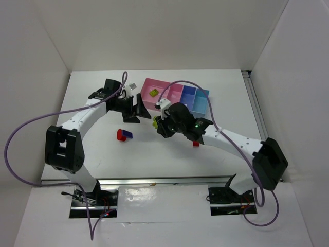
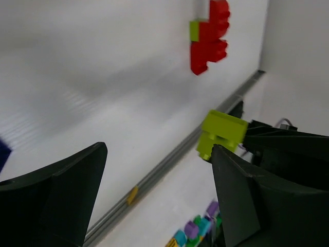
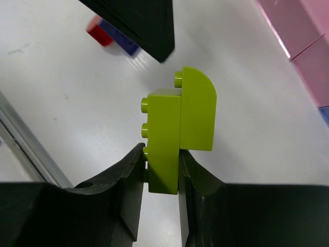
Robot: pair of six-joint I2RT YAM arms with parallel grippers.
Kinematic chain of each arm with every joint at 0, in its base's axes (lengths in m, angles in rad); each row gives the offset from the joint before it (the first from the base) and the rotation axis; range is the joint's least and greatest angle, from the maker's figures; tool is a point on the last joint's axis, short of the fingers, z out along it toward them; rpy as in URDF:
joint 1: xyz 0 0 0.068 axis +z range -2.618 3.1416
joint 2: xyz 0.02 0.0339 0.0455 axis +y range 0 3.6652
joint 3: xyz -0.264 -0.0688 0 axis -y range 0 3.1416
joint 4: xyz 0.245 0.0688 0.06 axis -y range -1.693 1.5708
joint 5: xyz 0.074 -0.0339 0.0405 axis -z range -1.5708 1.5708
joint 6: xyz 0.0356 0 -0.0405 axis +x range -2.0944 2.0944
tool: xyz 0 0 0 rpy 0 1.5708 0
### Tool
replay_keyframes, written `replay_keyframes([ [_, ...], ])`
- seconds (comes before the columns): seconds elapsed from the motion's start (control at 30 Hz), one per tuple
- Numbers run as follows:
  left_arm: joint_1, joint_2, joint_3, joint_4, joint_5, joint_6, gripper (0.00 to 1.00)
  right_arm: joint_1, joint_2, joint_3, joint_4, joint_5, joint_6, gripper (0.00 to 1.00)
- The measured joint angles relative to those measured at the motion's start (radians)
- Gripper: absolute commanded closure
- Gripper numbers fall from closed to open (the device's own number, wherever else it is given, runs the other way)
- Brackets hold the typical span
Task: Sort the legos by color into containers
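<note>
I need to move my left gripper to the right in the top view next, onto the lime-green lego's loose end (image 1: 154,123) (image 2: 223,127), which sticks out from the right gripper.
My right gripper (image 3: 162,153) is shut on a lime-green lego (image 3: 177,128), two joined bricks that stick up from between its fingers above the table. In the top view this gripper (image 1: 157,122) hangs just in front of the containers (image 1: 198,103). My left gripper (image 1: 139,109) stands close on its left, open, with nothing between its fingers (image 2: 61,190). The left wrist view shows the held lime lego (image 2: 222,135) just behind its right finger. One lime lego (image 1: 153,93) lies in the large pink bin. A red and dark blue lego (image 1: 123,135) rests on the table.
Red legos with a lime piece (image 2: 208,36) lie on the table near the right arm, seen as a red spot (image 1: 196,143) from above. A metal rail (image 2: 154,175) runs along the table's near edge. White walls enclose the table on three sides.
</note>
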Motion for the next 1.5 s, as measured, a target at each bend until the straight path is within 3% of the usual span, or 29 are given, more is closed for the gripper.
replay_keyframes([
  [0.2, 0.009, 0.077, 0.012, 0.045, 0.256, -0.006, 0.06, 0.001, -0.101, 0.002, -0.037, 0.002, 0.003, 1.00],
  [0.4, 0.010, 0.076, -0.018, 0.204, 0.401, -0.057, 0.09, 0.001, -0.101, 0.002, -0.082, 0.011, 0.003, 1.00],
  [0.53, 0.009, 0.076, -0.084, 0.302, 0.451, -0.104, 0.09, 0.001, -0.101, 0.002, -0.089, 0.021, 0.003, 1.00],
  [0.97, -0.102, 0.114, -0.078, 0.410, 0.491, -0.148, 0.10, 0.001, -0.120, 0.002, -0.103, 0.029, 0.007, 1.00],
  [1.4, -0.135, 0.167, -0.050, 0.462, 0.513, -0.167, 0.50, 0.001, -0.120, 0.003, -0.111, 0.027, 0.007, 1.00],
  [1.5, -0.138, 0.167, -0.048, 0.481, 0.519, -0.178, 0.50, 0.001, -0.120, 0.005, -0.114, 0.027, 0.006, 1.00],
])
